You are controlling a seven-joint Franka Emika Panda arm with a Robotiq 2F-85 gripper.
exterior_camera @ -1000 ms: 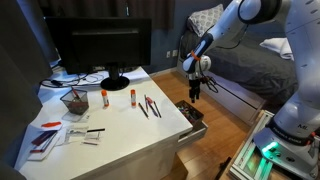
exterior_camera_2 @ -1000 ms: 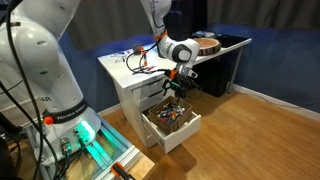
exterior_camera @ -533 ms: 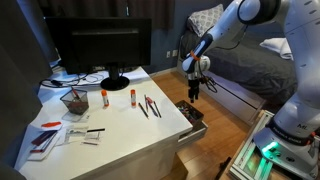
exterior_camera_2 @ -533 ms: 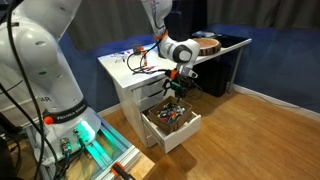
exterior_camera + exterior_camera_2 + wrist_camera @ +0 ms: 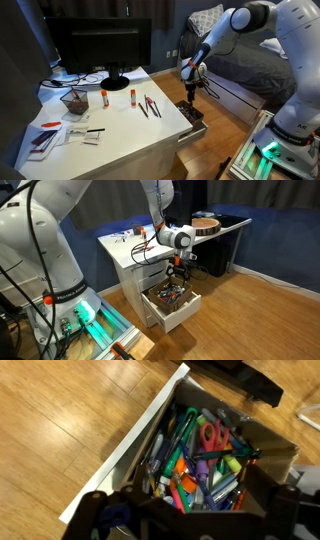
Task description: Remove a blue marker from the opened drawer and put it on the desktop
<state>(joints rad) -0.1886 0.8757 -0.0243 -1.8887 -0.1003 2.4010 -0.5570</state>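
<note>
My gripper should next go down into the opened drawer onto the blue marker among the pens away from the scissors, as its fingers are apart and empty.
The opened drawer (image 5: 120, 455) is packed with several markers and pens of many colours, plus red-handled scissors (image 5: 213, 433). A blue marker (image 5: 160, 452) lies lengthwise near the drawer's left wall, partly under other pens. My gripper (image 5: 190, 525) hangs just above the drawer with its dark fingers (image 5: 100, 510) spread apart and nothing between them. In both exterior views the gripper (image 5: 191, 91) (image 5: 176, 277) points down over the drawer (image 5: 192, 113) (image 5: 172, 302) at the side of the white desk. The desktop (image 5: 120, 125) is above and beside it.
On the desktop stand a monitor (image 5: 100, 45), a pen cup (image 5: 74, 101), two glue sticks (image 5: 104, 97), loose pens and papers (image 5: 55, 135). A bed (image 5: 245, 75) lies behind the arm. Wooden floor (image 5: 260, 310) surrounds the drawer.
The gripper has dropped a little lower toward the open drawer and the arm's elbow has shifted. Nothing has been picked up.
</note>
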